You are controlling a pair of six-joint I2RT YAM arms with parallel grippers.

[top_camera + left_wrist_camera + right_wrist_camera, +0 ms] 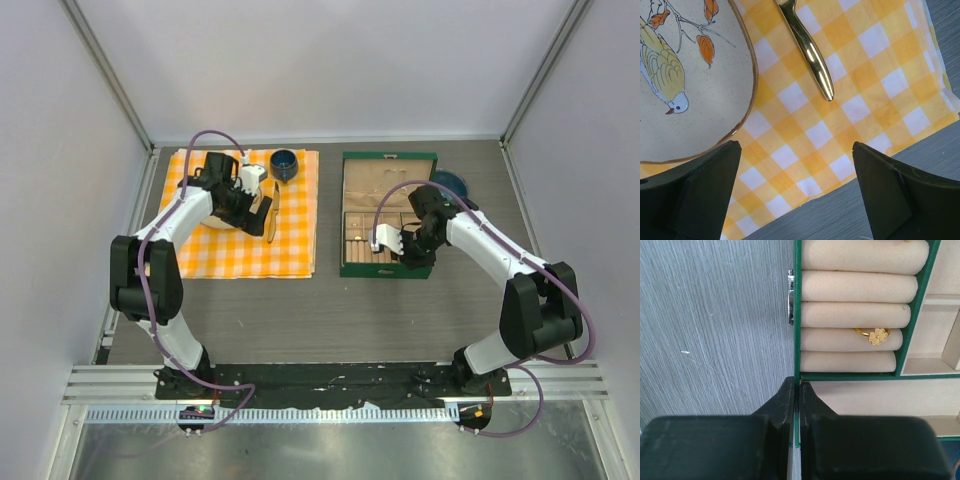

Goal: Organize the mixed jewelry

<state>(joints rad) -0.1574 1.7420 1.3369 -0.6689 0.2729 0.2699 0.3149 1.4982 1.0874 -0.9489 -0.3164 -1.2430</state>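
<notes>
The tray's thin green side overlaps the box's near edge there. My right gripper should next move that side outward, away from the silver latch, and then open.
A green jewelry box lies open with tan ring rolls inside. One gold ring with a clover flower sits between two rolls. My right gripper is shut on the green side of the box's inner tray, at the box's near right part in the top view. My left gripper is open and empty above the near edge of the yellow checked cloth, beside the bird plate. No silver loop or pearl studs show.
A gold cutlery handle lies on the cloth beyond the left gripper. A dark blue cup stands at the cloth's far edge. A blue bowl sits right of the box. Grey table lies in front.
</notes>
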